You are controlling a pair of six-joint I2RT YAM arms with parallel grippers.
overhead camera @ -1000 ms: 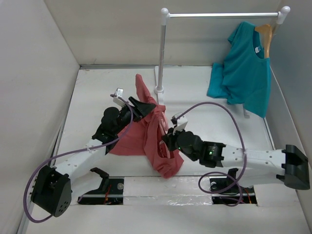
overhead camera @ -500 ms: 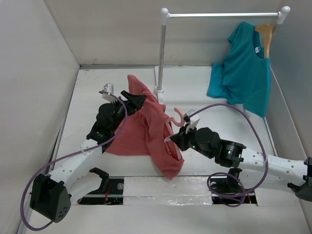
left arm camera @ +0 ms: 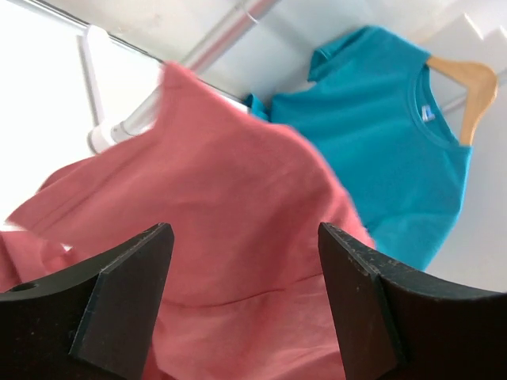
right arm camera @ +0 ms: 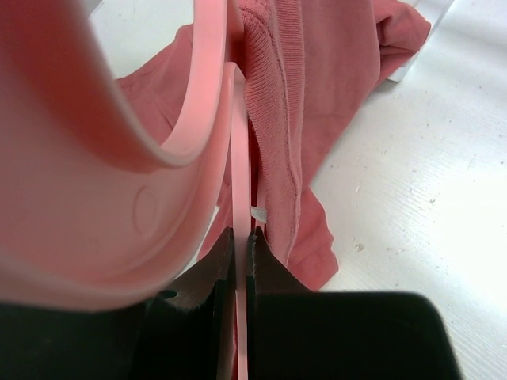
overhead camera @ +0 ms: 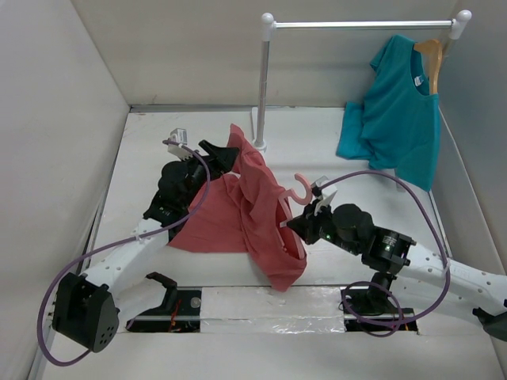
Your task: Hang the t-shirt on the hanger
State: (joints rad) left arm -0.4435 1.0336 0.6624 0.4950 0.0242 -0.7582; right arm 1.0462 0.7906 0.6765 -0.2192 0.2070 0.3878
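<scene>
I will move my left gripper toward the hook of the pink hanger and onto the shirt's raised fold [overhead camera: 248, 161] [left arm camera: 257, 184], because that cloth stands up just beyond the gripper's wide-open fingers.
The salmon-red t-shirt [overhead camera: 245, 206] is bunched at the table's middle, one part raised to a peak beside my left gripper [overhead camera: 224, 154]. That gripper is open. In the left wrist view its jaws [left arm camera: 245, 237] stand wide apart with the shirt's cloth [left arm camera: 230, 174] spread just beyond them. My right gripper [overhead camera: 299, 224] is shut on the thin stem of the pink hanger [overhead camera: 301, 190], whose hook sticks up above the shirt. In the right wrist view [right arm camera: 240, 233] the hanger [right arm camera: 198, 103] runs into the shirt [right arm camera: 317, 95] by the white neck tag [right arm camera: 258, 214]. The hanger's arms are hidden in cloth.
A teal t-shirt [overhead camera: 400, 119] hangs on a tan wooden hanger [overhead camera: 432, 55] from a white rail [overhead camera: 360, 24] at the back right. The rail's post [overhead camera: 261, 87] stands just behind the red shirt. White walls enclose the table on the left, back and right.
My right gripper has moved right and up with the hanger, and the hook has come out above the shirt. My left gripper has risen and shifted toward the post. The shirt's peak moved slightly right.
</scene>
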